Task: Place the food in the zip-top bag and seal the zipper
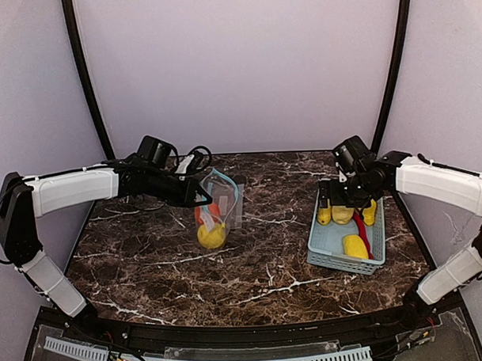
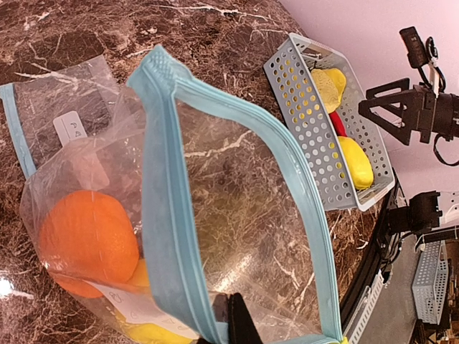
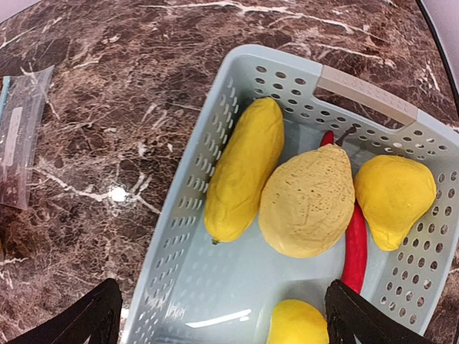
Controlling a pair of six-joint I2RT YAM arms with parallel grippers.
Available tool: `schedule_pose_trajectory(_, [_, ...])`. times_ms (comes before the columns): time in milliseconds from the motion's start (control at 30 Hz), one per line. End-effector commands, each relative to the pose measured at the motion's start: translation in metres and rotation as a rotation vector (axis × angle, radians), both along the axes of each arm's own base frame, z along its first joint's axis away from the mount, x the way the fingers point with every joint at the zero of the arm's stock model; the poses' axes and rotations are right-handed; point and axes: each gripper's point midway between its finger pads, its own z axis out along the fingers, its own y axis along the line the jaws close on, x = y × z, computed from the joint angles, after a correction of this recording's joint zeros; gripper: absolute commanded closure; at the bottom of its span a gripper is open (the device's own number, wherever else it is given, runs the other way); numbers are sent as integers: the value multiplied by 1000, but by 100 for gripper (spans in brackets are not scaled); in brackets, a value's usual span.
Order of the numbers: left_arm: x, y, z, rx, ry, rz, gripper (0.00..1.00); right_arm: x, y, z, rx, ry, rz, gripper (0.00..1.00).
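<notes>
The robot's right gripper will go down into the basket [image 3: 179,236] while moving toward the basket's handle end, to get the pale textured yellow pear between its open fingers.
My left gripper [image 1: 200,196] is shut on the rim of the clear zip-top bag [image 1: 220,205] with a blue zipper [image 2: 168,236], holding its mouth open; one black finger [image 2: 240,322] pinches the rim. Inside the bag lie a round orange [image 2: 86,240] and a yellow fruit [image 2: 154,333]. My right gripper [image 3: 222,322] is wide open and empty, hovering over the pale blue basket [image 3: 179,236]. The basket holds a long yellow fruit [image 3: 244,172], a pale textured yellow one [image 3: 308,201], two more yellow ones [image 3: 394,197] and a red chili [image 3: 355,247].
The basket [image 1: 331,253] stands at the right of the dark marble table [image 1: 149,263]. A flat clear plastic bag [image 2: 64,100] lies on the table behind the held bag. Grey walls close the back and sides.
</notes>
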Motion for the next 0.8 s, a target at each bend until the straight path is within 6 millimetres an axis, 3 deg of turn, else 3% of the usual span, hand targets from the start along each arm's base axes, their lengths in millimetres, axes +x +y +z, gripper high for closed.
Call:
schedule_pose_trajectory(0, [-3,-6,8,2,-22,-30,99,9,-18,-15,19,18,-35,4])
schedule_pose_trajectory(267, [-8,-10,6,7,-19,-47,99,31,-51,-44,41,53,-111,5])
schedule_pose_trajectory(767, [-8,-10,4,16,-14,-46,99,49,-62,-84,32,125,-174,18])
